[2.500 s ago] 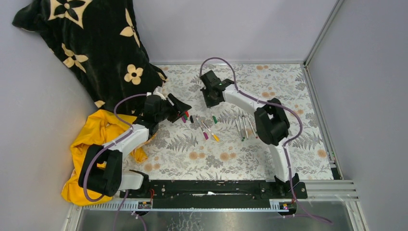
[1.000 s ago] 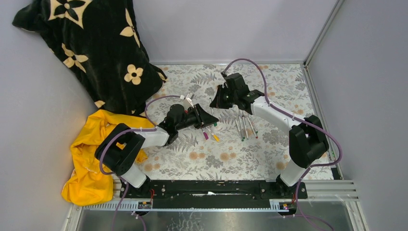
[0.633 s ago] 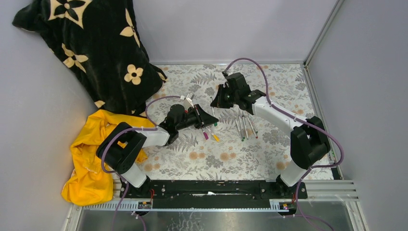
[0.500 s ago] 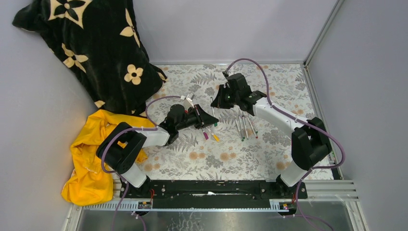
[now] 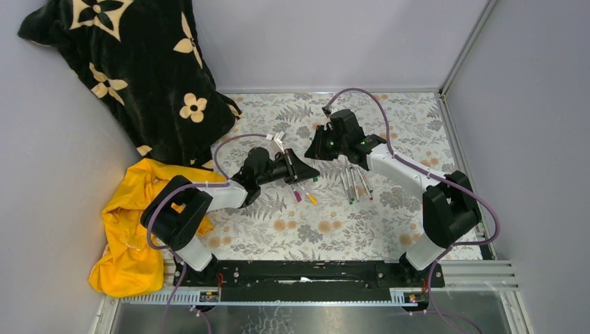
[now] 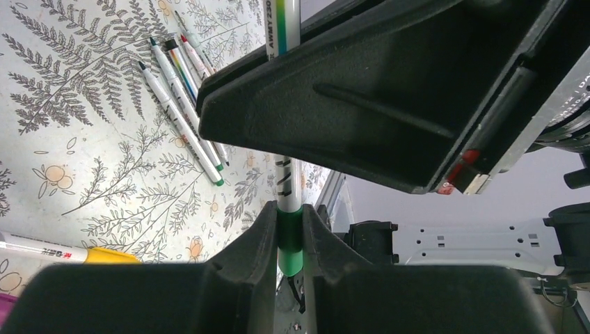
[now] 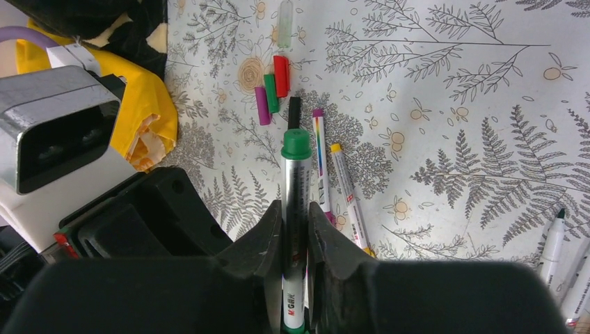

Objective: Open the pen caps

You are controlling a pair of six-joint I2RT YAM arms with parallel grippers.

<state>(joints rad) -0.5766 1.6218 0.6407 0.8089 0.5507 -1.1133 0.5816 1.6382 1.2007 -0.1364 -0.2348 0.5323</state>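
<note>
I will next pull the green cap off the body of the pen with my left gripper, then lower it to the mat beside the black cap and release it, as loose caps lie there.
A green pen hangs in the air between both grippers. My right gripper has its fingers tight against the whitish barrel. The pen's far green end sticks out beyond them. My left gripper is shut on the green cap at the other end, right under the right gripper's black body. In the top view the two grippers meet tip to tip mid-mat. Loose pen caps lie together: red, green, purple, black.
Two capped pens, magenta-ended and yellow-ended, lie beneath the grippers. Several uncapped pens lie to the right. A yellow cloth and a black flowered cloth cover the left side. A metal rail edges the mat on the right.
The left arm swung in from the cap pile to the mat's middle and shut on the pen's end. The right arm carried the pen rightwards. In the last half second the left gripper edged right.
</note>
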